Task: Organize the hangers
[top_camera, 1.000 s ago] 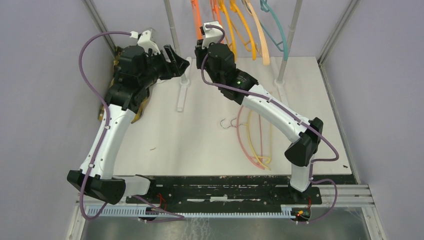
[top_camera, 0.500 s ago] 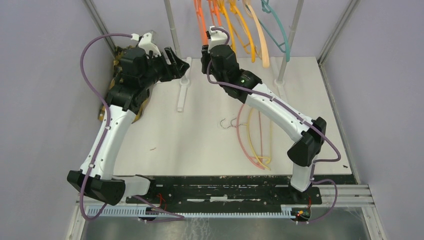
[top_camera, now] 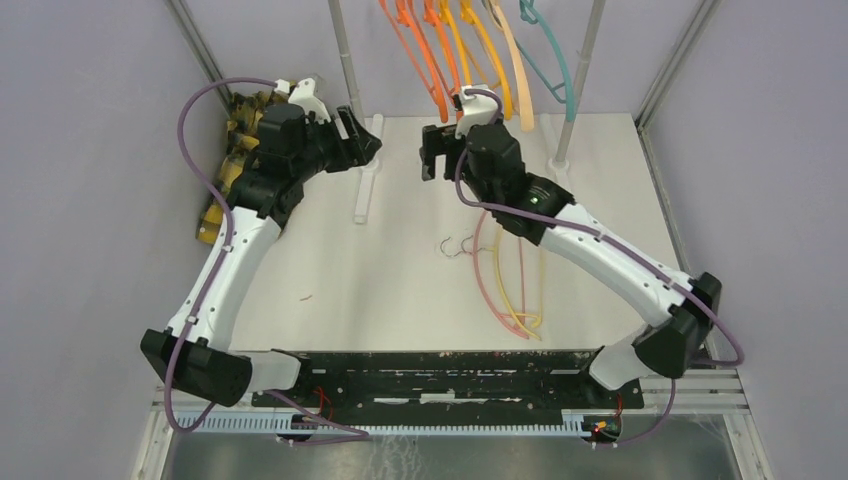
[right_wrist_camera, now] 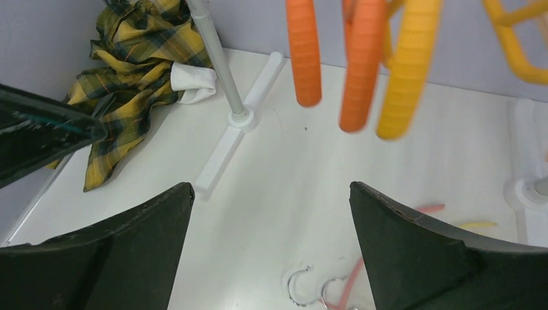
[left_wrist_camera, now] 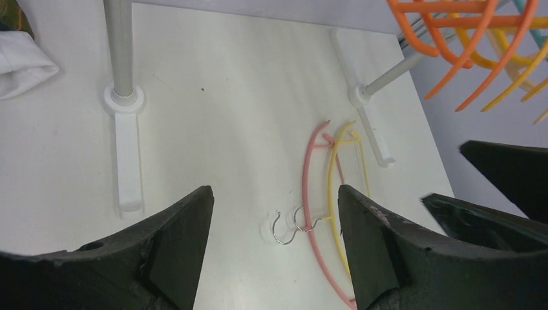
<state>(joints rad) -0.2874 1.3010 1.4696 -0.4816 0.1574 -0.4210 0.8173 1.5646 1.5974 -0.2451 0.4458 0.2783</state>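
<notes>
The yellow hanger's near arm (top_camera: 505, 297) lies flat below my right gripper and closer to my base, so next I need to lower the gripper and draw it back onto that arm.
Several hangers hang in a row at the back: orange ones (top_camera: 425, 60), yellow-orange ones (top_camera: 478, 50), a pale one (top_camera: 518, 80) and a teal one (top_camera: 556, 65). A pink hanger (top_camera: 487, 285) and a yellow hanger (top_camera: 527, 290) lie flat on the table, metal hooks pointing left. My right gripper (top_camera: 432, 152) hovers open and empty just below the orange hangers (right_wrist_camera: 304, 58), above the hooks (right_wrist_camera: 310, 284). My left gripper (top_camera: 362, 142) is open and empty, high over the table, with the pink hanger (left_wrist_camera: 309, 194) and the yellow hanger (left_wrist_camera: 333, 187) below it.
Two grey upright poles (top_camera: 345, 60) (top_camera: 580, 70) stand on white feet (top_camera: 364, 185) at the back of the table. A yellow-and-black plaid shirt (top_camera: 232, 150) lies crumpled in the far left corner, behind the left arm. Purple walls close in both sides.
My right gripper has opened wide and drawn away from the orange hangers, moving right and toward the near side. One more orange hanger now hangs in the row. The left gripper shifted slightly right.
</notes>
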